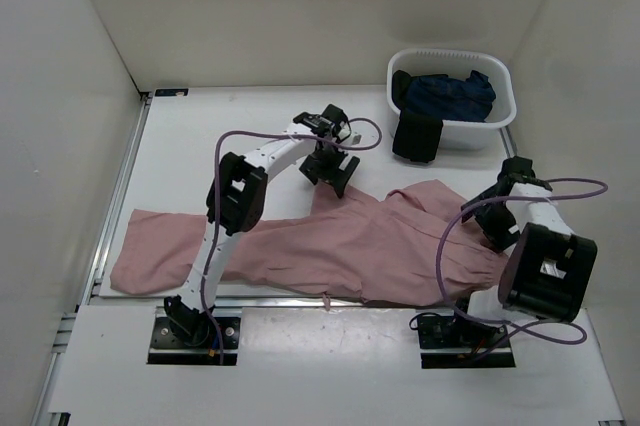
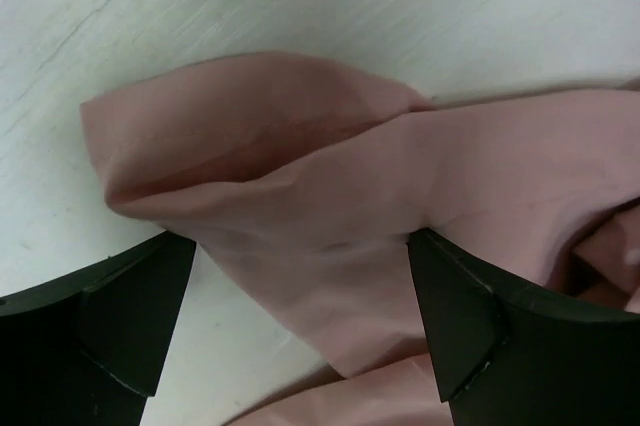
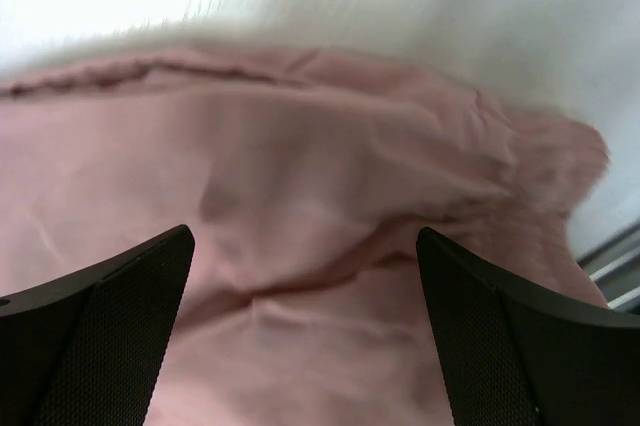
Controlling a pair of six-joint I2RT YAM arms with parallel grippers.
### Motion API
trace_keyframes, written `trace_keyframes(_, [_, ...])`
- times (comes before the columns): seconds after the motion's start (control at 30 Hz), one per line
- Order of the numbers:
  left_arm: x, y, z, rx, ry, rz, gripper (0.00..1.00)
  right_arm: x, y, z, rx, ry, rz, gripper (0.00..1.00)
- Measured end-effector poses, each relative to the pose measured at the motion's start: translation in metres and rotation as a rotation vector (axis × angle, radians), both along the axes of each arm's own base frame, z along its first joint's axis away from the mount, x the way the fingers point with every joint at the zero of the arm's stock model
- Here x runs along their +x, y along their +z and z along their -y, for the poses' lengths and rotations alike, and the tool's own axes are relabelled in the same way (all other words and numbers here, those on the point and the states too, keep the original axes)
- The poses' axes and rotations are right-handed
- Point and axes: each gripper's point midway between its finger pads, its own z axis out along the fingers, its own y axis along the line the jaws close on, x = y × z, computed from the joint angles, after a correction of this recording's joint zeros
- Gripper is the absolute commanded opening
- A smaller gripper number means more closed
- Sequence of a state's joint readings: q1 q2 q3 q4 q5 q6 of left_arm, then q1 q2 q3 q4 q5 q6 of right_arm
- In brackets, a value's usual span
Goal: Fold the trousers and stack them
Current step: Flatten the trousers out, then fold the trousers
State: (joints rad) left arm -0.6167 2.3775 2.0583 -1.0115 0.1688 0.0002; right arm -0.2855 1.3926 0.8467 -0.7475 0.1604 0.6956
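Note:
The robot's right gripper needs to go down onto the crease at the waistband corner (image 3: 312, 258) and close there.
Pink trousers (image 1: 330, 246) lie spread across the white table, one leg reaching far left, the waist end bunched at the right. My left gripper (image 1: 333, 174) is open over a folded upper corner of the pink cloth (image 2: 300, 186), with the cloth between its fingers (image 2: 470, 316). My right gripper (image 1: 492, 221) is open right over the bunched right end of the trousers (image 3: 320, 236), fingers (image 3: 490, 326) either side of a crease. Neither gripper holds the cloth.
A white basket (image 1: 499, 81) stands at the back right with dark blue clothes (image 1: 447, 96) in it and a black garment (image 1: 417, 136) hanging over its front rim. White walls close in the table on three sides.

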Motion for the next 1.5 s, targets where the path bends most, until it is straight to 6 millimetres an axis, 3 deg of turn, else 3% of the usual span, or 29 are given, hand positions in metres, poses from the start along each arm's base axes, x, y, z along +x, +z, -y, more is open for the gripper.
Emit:
trace_keyframes(0.1, [0.006,-0.003,0.005,-0.011,0.000,0.012,0.98,0.004,-0.016,0.001,0.009,-0.013,-0.028,0.84])
trace_keyframes(0.13, [0.009,-0.004,0.006,-0.019,0.002,0.016,0.87,0.005,-0.022,0.001,0.014,-0.017,-0.042,0.75])
trace_keyframes(0.17, [0.010,-0.004,0.007,-0.026,0.005,0.015,0.68,0.005,-0.029,0.001,0.019,-0.020,-0.057,0.57])
trace_keyframes(0.23, [0.012,-0.007,0.008,-0.041,0.012,0.010,0.14,0.005,-0.034,0.000,0.029,-0.019,-0.078,0.39])
trace_keyframes(0.27, [0.013,-0.009,0.007,-0.042,0.013,0.013,0.14,0.006,-0.034,0.001,0.027,-0.019,-0.072,0.17])
trace_keyframes(0.33, [0.016,-0.012,0.001,-0.035,0.025,0.019,0.14,0.009,-0.034,0.001,0.029,-0.018,-0.062,0.02])
trace_keyframes(0.43, [0.022,-0.009,-0.015,0.021,0.056,0.061,0.14,0.013,-0.033,0.002,0.021,0.000,-0.062,0.00])
trace_keyframes(0.57, [0.044,0.008,-0.077,0.139,0.178,0.147,0.14,0.020,-0.022,0.013,-0.036,0.028,-0.041,0.00])
trace_keyframes(0.63, [0.059,0.035,-0.125,0.168,0.283,0.211,0.14,0.022,-0.011,0.017,-0.066,0.044,-0.009,0.00])
trace_keyframes(0.73, [0.069,0.101,-0.203,0.181,0.461,0.354,0.14,0.025,0.014,0.021,-0.112,0.068,0.072,0.00])
trace_keyframes(0.8, [0.052,0.142,-0.241,0.186,0.547,0.451,0.14,0.027,0.028,0.022,-0.132,0.086,0.120,0.00])
trace_keyframes(0.9, [0.009,0.175,-0.258,0.194,0.577,0.538,0.14,0.025,0.040,0.018,-0.147,0.119,0.152,0.00])
trace_keyframes(0.97, [-0.024,0.170,-0.264,0.227,0.564,0.534,0.14,0.024,0.044,0.015,-0.147,0.142,0.154,0.00])
trace_keyframes(1.03, [-0.049,0.147,-0.278,0.281,0.565,0.484,0.14,0.020,0.047,0.011,-0.148,0.166,0.154,0.00])
trace_keyframes(1.13, [-0.079,0.111,-0.320,0.377,0.644,0.372,0.14,0.014,0.055,0.009,-0.155,0.191,0.165,0.00])
trace_keyframes(1.17, [-0.091,0.099,-0.343,0.412,0.703,0.331,0.14,0.011,0.060,0.009,-0.163,0.202,0.175,0.00])
trace_keyframes(1.23, [-0.103,0.092,-0.371,0.431,0.798,0.304,0.14,0.007,0.063,0.009,-0.175,0.219,0.174,0.00])
trace_keyframes(1.37, [-0.107,0.098,-0.412,0.365,0.980,0.293,0.14,-0.004,0.061,0.002,-0.151,0.255,0.128,0.00])
trace_keyframes(1.5, [-0.071,0.132,-0.430,0.209,1.066,0.327,0.14,0.000,0.069,-0.013,-0.082,0.307,0.113,0.00])
